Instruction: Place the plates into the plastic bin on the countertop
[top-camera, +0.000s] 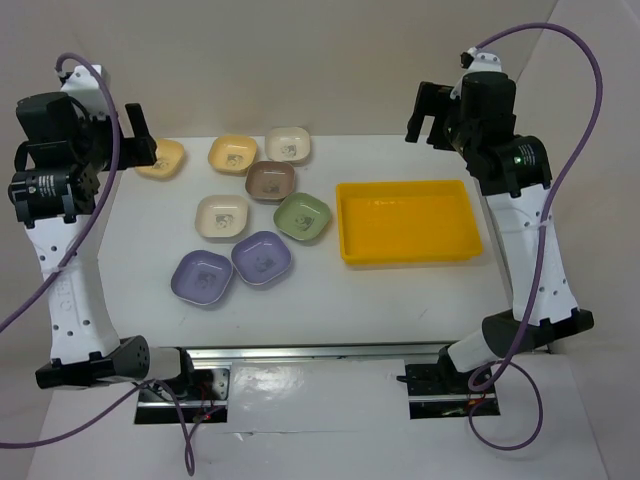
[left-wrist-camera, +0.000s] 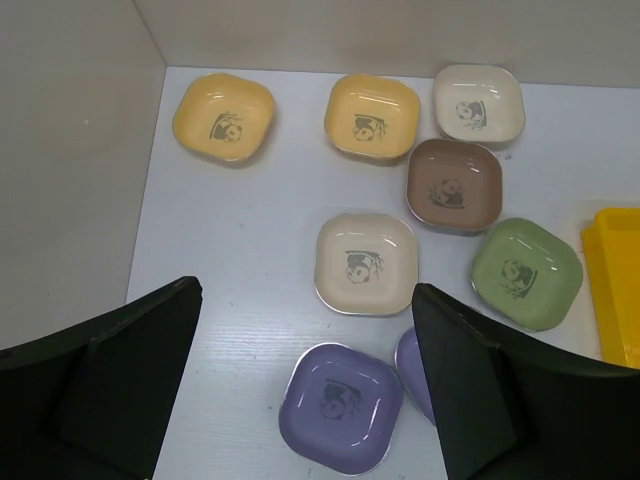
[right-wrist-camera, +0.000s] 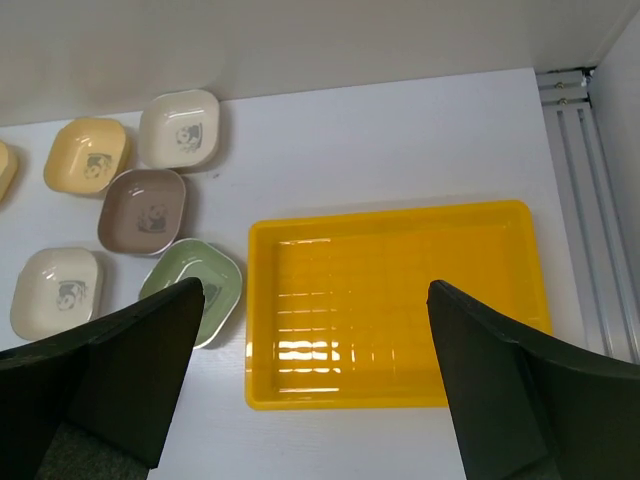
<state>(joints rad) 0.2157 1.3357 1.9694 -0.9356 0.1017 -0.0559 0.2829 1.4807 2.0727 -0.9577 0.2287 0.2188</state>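
Observation:
The left gripper lowers to the yellow plate nearest the side next, astride that plate's rim facing the other yellow plate (top-camera: 183, 158) (left-wrist-camera: 266, 132), where bare countertop leaves finger room.
Several pastel plates lie on the white countertop (top-camera: 300, 290), left of the empty yellow-orange plastic bin (top-camera: 408, 256): two yellow (top-camera: 160, 158) (top-camera: 232, 153), two cream (top-camera: 288, 145) (top-camera: 222, 216), one brown (top-camera: 270, 180), one green (top-camera: 302, 216), two lilac (top-camera: 263, 258) (top-camera: 203, 277). My left gripper (top-camera: 140, 140) is open and empty, raised above the table's far left; its wrist view shows a lilac plate (left-wrist-camera: 341, 405) between the fingers. My right gripper (top-camera: 428, 128) is open and empty, raised behind the bin (right-wrist-camera: 390, 214), with the green plate (right-wrist-camera: 215, 270) beside its left finger in its wrist view.
White walls stand behind and to the left of the countertop. A metal rail (right-wrist-camera: 575, 170) runs along its right edge, and another (top-camera: 320, 352) along the near edge between the arm bases. The bin's rim also shows at the right of the left wrist view (left-wrist-camera: 615, 285).

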